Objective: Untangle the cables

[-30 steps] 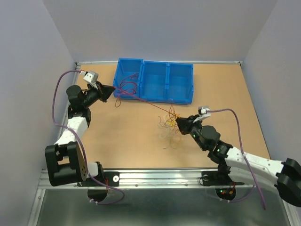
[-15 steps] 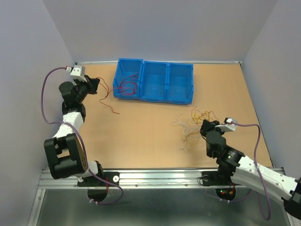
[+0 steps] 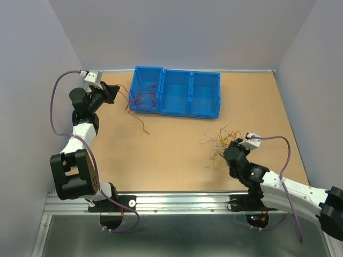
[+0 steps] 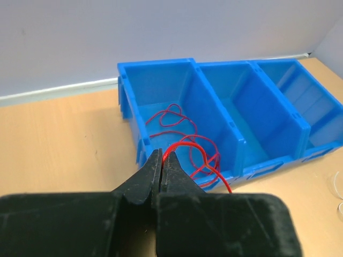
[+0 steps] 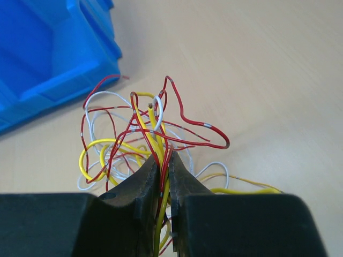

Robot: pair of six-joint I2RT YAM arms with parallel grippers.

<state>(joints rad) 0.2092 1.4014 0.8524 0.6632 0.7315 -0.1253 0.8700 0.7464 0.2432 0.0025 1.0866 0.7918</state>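
The blue bin's section holding red cables is to my left gripper's right in the top view, so I will move it over there next and release the thin red cable.
My left gripper is shut on a thin red cable just left of the blue bin; the cable's free end trails over the table. More red cables lie in the bin's left compartment. My right gripper is shut on a tangle of red, yellow and white cables, which spreads on the table ahead of it. In the right wrist view the fingers pinch several red and yellow strands between them.
The blue bin has three compartments; the middle and right one hold no cables. White walls close in the table on the left, back and right. A metal rail runs along the near edge.
The left gripper pulled a red cable free of the tangle, swung left, and now sits by the bin. The right gripper drew the tangle toward the right front.
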